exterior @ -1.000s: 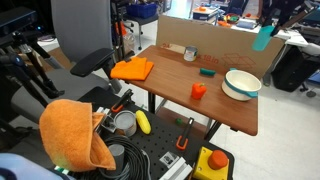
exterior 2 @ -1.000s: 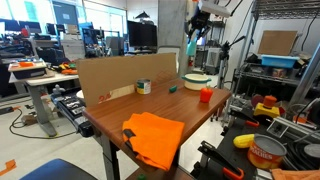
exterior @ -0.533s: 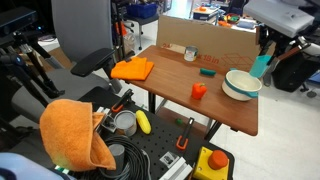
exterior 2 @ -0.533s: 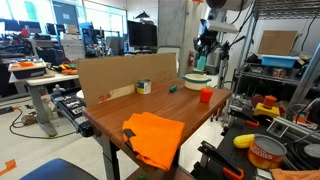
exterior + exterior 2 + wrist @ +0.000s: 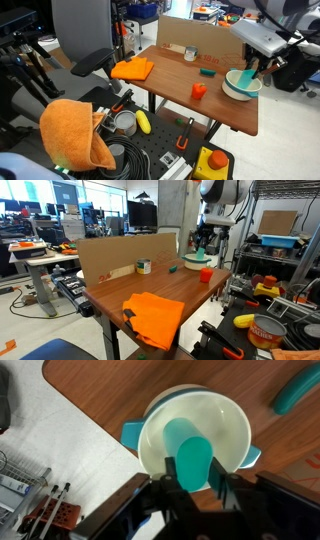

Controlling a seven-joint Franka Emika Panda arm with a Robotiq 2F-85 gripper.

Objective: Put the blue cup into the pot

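The gripper moves down into the pot next and releases the blue cup within the pot's rim. The pot's open white inside lies right below my gripper.
My gripper is shut on the blue cup, a small teal cup held between the two black fingers. It hangs directly over the inside of the pot, a wide cream-white bowl with teal handles. In both exterior views the gripper is low over the pot at the far end of the wooden table, with the cup at rim height. Whether the cup touches the pot's bottom cannot be told.
An orange-red bell pepper and a rounded, elongated green toy cucumber lie near the pot. A small metallic can stands by the cardboard wall. An orange cloth lies on the table's other end.
The gripper has come down with the blue cup from high above the table's end to just over the pot's inside. The other objects have not moved.
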